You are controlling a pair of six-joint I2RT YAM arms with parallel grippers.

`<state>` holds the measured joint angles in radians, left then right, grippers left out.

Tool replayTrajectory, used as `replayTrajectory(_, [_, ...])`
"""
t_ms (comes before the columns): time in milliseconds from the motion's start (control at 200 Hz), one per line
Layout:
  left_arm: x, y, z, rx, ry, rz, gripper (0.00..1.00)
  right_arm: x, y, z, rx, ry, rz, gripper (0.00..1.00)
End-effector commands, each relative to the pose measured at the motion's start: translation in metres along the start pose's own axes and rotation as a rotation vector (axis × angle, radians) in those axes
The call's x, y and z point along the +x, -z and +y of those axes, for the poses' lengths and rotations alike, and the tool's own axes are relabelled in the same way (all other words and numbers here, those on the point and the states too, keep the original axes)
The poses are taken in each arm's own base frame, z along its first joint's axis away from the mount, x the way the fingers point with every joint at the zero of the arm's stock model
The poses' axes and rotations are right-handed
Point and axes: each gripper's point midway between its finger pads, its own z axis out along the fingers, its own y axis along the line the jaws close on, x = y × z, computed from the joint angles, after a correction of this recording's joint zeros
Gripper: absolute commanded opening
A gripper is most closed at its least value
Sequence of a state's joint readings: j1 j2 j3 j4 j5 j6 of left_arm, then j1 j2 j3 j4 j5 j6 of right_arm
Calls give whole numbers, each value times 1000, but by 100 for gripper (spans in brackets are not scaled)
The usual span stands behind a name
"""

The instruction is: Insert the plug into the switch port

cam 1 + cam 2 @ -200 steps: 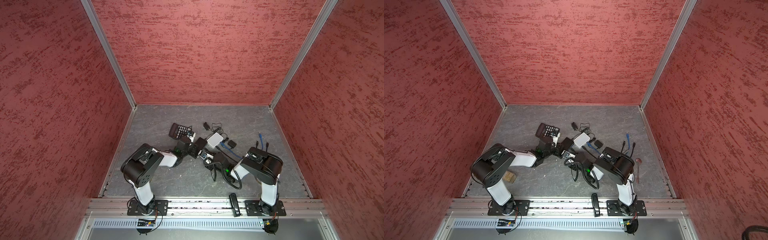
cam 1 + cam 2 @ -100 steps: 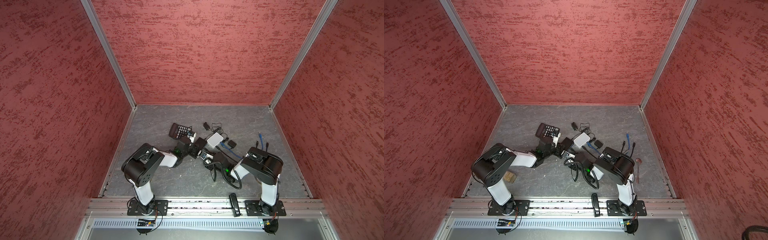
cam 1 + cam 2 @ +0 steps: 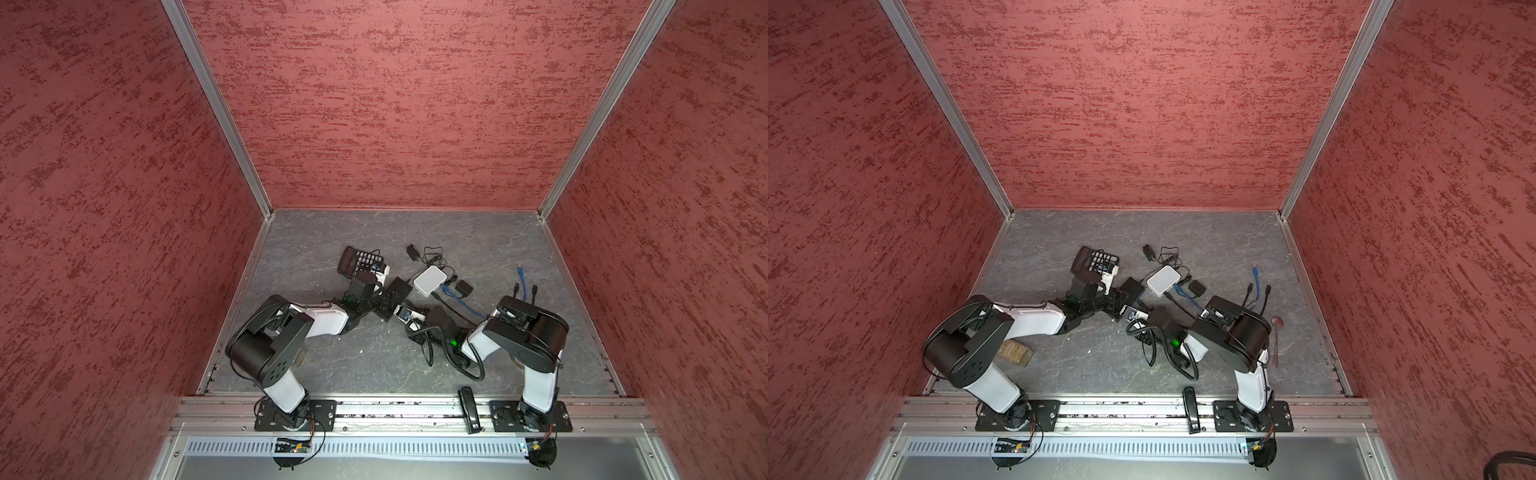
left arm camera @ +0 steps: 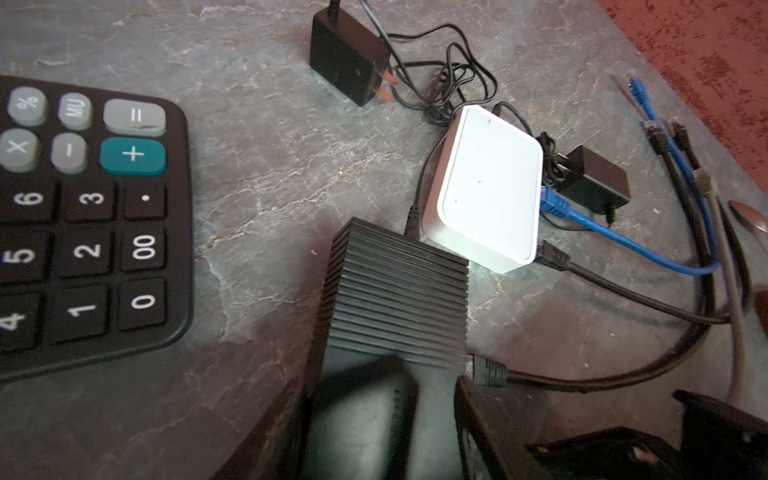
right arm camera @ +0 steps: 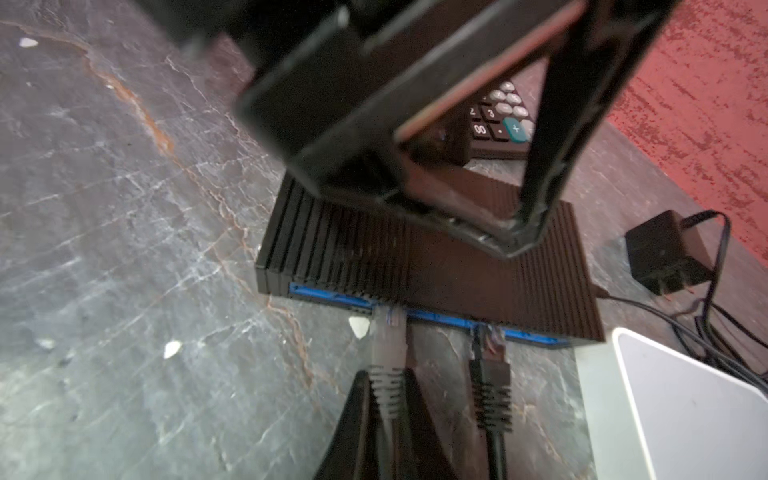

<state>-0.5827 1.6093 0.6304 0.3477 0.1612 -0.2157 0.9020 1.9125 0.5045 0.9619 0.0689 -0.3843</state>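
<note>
The grey plug's clear tip already sits in a port. My right gripper pushes the plug toward the blue port strip [image 5: 391, 308] next, then opens to release the plug's ribbed boot.
The switch [image 5: 436, 257] is a black ribbed box with a blue port strip, and it lies flat on the grey floor [image 4: 257, 174]. The plug [image 5: 388, 332] is grey, and its clear tip sits in a port of that strip. My right gripper [image 5: 388, 415] is shut on the plug's ribbed boot. A black plug [image 5: 490, 374] sits in a port beside it. My left gripper [image 4: 374, 424] stands open, with its fingers [image 4: 478, 415] on either side of the switch's [image 4: 395, 291] near end. In both top views the grippers [image 3: 384, 305] [image 3: 407, 315] meet at the switch [image 3: 1130, 289].
A white box [image 4: 486, 187] with blue and black cables lies against the switch. A calculator [image 4: 83, 216] is beside it, with two black power adapters [image 4: 349, 54] [image 4: 594, 178] behind. Loose cables [image 3: 523, 286] lie towards the right. A spoon [image 3: 1276, 332] and a brown block [image 3: 1015, 352] are near the arm bases.
My left gripper's jaws have spread apart around the switch. The right gripper and the plug have stayed in place.
</note>
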Motion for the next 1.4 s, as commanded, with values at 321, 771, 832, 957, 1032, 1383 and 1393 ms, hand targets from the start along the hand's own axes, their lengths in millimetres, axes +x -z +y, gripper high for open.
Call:
replayTrajectory(321, [-40,69,-24,61,-17,-79,90,-24,3,14,-76,-70,-70,11])
replayTrajectory(771, [-45,115,19,-124,37,-173,90,-54,12,-4,-33,-113,-90,45])
replayTrajectory(832, [-44,119,22,-133,44,-180,90,-60,15,-7,-27,-119,-103,48])
replayTrajectory(957, [-43,126,28,-157,51,-191,90,-71,20,-13,-15,-125,-107,52])
replayTrajectory(1032, [-43,131,32,-179,56,-198,90,-78,26,-20,6,-141,-119,52])
replayTrajectory(1383, [-50,169,66,-334,81,-267,97,-112,80,-102,176,-347,-167,97])
replayTrajectory(1393, [-51,170,67,-340,82,-270,98,-113,82,-105,182,-350,-171,99])
